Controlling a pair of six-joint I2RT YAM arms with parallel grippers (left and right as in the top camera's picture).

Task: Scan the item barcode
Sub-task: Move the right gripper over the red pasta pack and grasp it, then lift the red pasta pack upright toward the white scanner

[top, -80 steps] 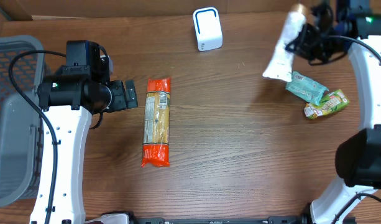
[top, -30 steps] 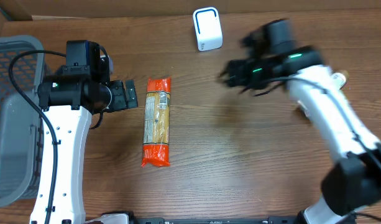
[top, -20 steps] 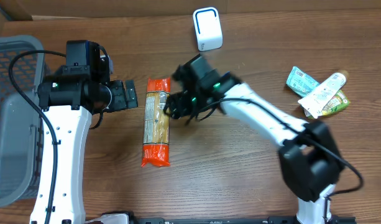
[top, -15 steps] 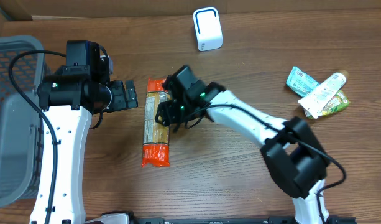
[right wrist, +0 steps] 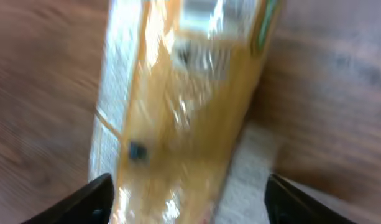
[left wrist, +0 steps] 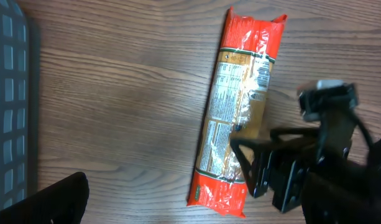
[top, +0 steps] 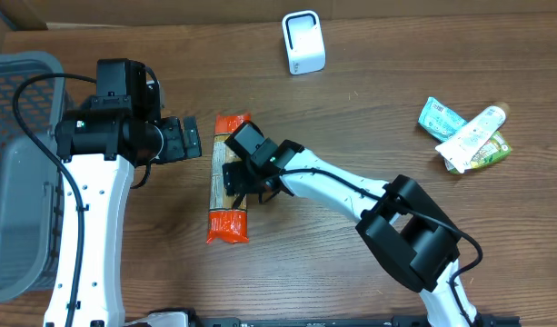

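My right gripper will next move down and tilt onto the packet's long edge away from the basket, because the packet is still below my open fingers.
The item, a long orange-red pasta packet (top: 229, 186), lies flat on the table left of centre. My right gripper (top: 238, 178) hovers low over its middle, open. In the right wrist view the blurred packet (right wrist: 190, 106) fills the frame between the two fingertips (right wrist: 94, 200) of the right gripper (right wrist: 193, 208). My left gripper (top: 193, 138) stands open just left of the packet's top end. From the left wrist, the packet (left wrist: 237, 118) and the right gripper (left wrist: 265, 171) over it both show. The white scanner (top: 303, 42) stands at the back. I cannot make out the barcode.
A grey basket (top: 14, 173) sits at the left edge. At the far right lie a teal packet (top: 442, 116), a white tube (top: 475, 133) and a green packet (top: 485, 153). The right arm stretches across the middle of the table.
My right arm left the white tube with the packets at the far right, then swung left across the table to above the pasta packet. The left arm has not moved.
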